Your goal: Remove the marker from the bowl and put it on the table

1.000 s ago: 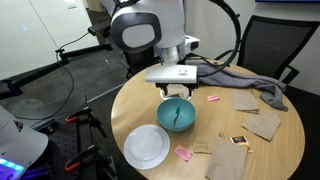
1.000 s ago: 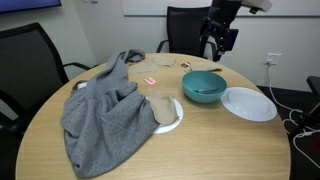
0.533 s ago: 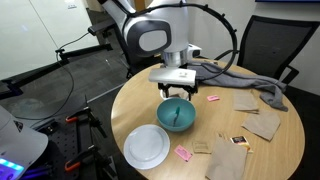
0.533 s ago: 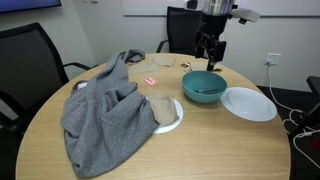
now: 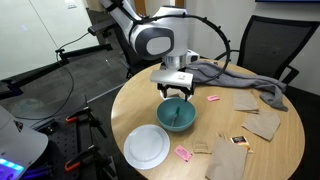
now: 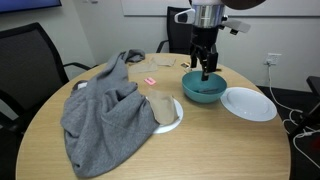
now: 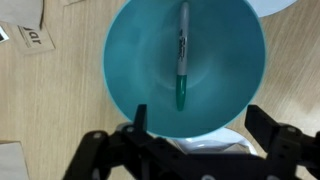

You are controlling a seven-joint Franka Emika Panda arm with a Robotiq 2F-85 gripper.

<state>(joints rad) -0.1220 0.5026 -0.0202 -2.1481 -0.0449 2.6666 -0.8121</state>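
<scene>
The marker points between my gripper's spread fingers, so I will lower my open gripper into the bowl next, onto the marker's green cap end (image 5: 178, 111) (image 7: 181, 88) below the fingers.
The teal-blue bowl (image 7: 150, 55) fills the wrist view, and the marker (image 7: 183, 55) lies inside it, a thin whitish pen with a green cap end toward the gripper. The bowl also shows in both exterior views (image 5: 177, 118) (image 6: 203, 88), on the round tan table (image 5: 270, 155) (image 6: 200, 150). My gripper (image 7: 197, 118) is open, its fingers spread either side of the bowl's near rim, directly above the bowl (image 5: 175, 93) (image 6: 205, 70). It holds nothing.
A white plate (image 5: 147, 147) (image 6: 248, 104) sits next to the bowl. A grey cloth (image 6: 105, 115) (image 5: 245, 82), a second plate with a brown piece (image 6: 165, 110), small pink pieces (image 5: 183, 153) and brown cardboard pieces (image 5: 262, 122) lie on the table. Office chairs stand around.
The gripper has come down toward the bowl, to above its rim. The bowl and marker have not moved.
</scene>
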